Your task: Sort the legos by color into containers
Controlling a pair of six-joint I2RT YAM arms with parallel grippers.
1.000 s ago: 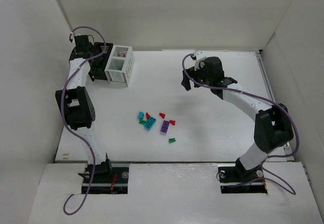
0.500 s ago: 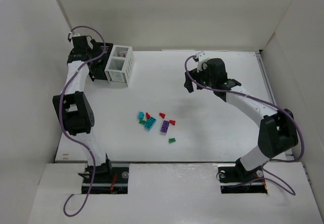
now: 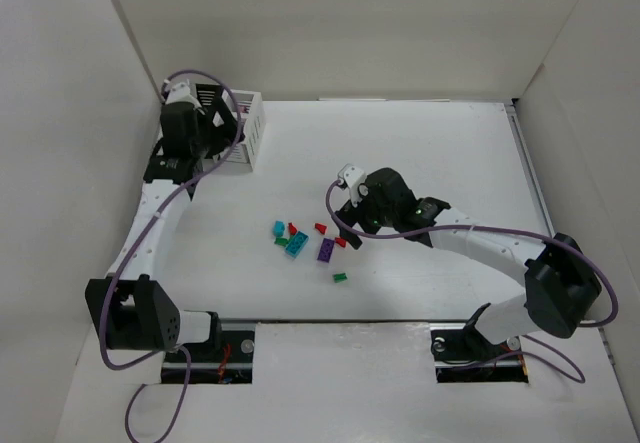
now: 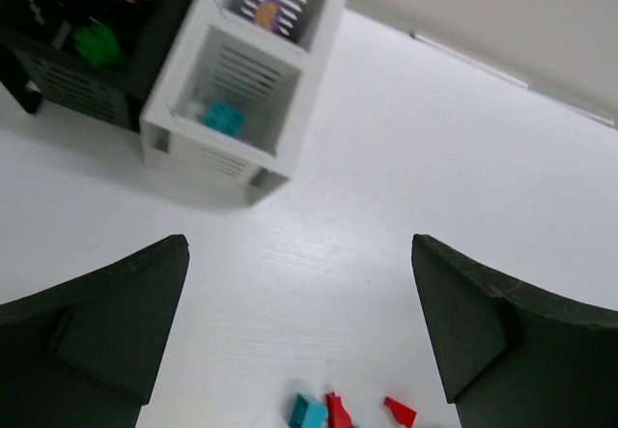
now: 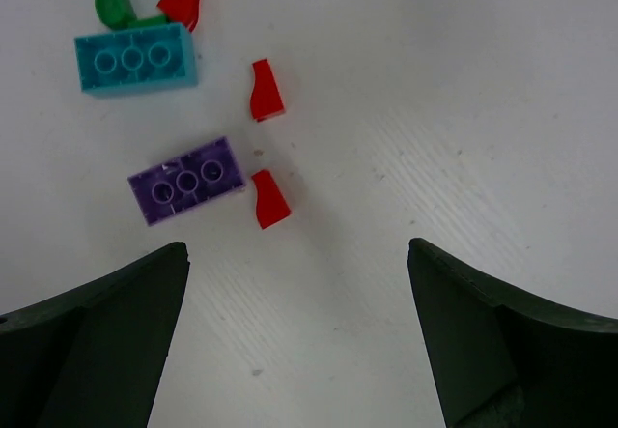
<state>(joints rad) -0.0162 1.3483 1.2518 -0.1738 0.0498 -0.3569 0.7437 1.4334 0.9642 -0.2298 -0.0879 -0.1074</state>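
Observation:
Next, my left gripper moves back from the containers and down over the small teal brick, as the white container already holds a teal lego.
Several loose legos lie mid-table: a teal brick, a purple brick, red wedges and a green piece. My right gripper hovers open just right of them. Its wrist view shows the purple brick, the teal brick and three red wedges ahead of the empty right gripper. My left gripper is open and empty by the containers. The white container holds a teal lego and a purple one. The black container holds a green lego.
White walls enclose the table on the left, back and right. In the top view the left arm covers most of the black container and part of the white container. Both arm bases sit at the near edge.
The left gripper opened, then drew back from above the containers toward the table's middle. The right arm swung toward the near edge and slightly left to the lego pile.

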